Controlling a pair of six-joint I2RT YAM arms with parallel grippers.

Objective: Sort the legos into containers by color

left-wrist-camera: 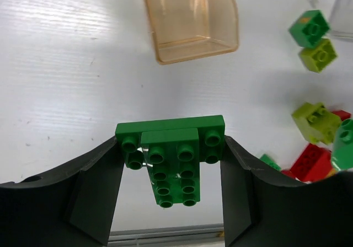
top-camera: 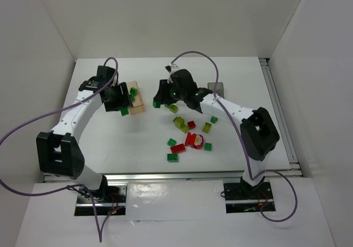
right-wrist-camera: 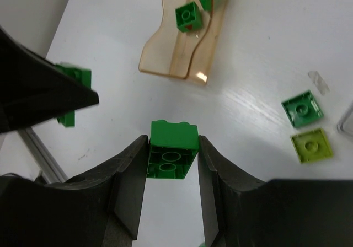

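The bare tabletop beside the yellow-green legos is below my left gripper and to its right in the top view, so I will carry my left gripper down onto that spot next.
My left gripper (top-camera: pixel 123 108) (left-wrist-camera: pixel 170 164) is shut on two joined dark green legos (left-wrist-camera: pixel 171 153), hanging just in front of the orange-tan container (top-camera: pixel 139 101) (left-wrist-camera: pixel 190 43). My right gripper (top-camera: pixel 159 102) (right-wrist-camera: pixel 172 159) is shut on a dark green lego (right-wrist-camera: pixel 172 145), held above the table right of that container (right-wrist-camera: pixel 165 65). Two dark green legos (right-wrist-camera: pixel 187 16) lie inside it. More legos are scattered mid-table: yellow-green (top-camera: pixel 181 123), red (top-camera: pixel 177 148), a round red one (top-camera: pixel 196 141) and dark green (top-camera: pixel 174 157).
A smoky grey container (top-camera: pixel 215 87) stands at the back right, behind the right arm. A green lego (right-wrist-camera: pixel 301 108) and a yellow-green one (right-wrist-camera: pixel 311 146) lie near the right gripper. A clear container's edge (left-wrist-camera: pixel 342 10) shows beside them. The two grippers hang close together.
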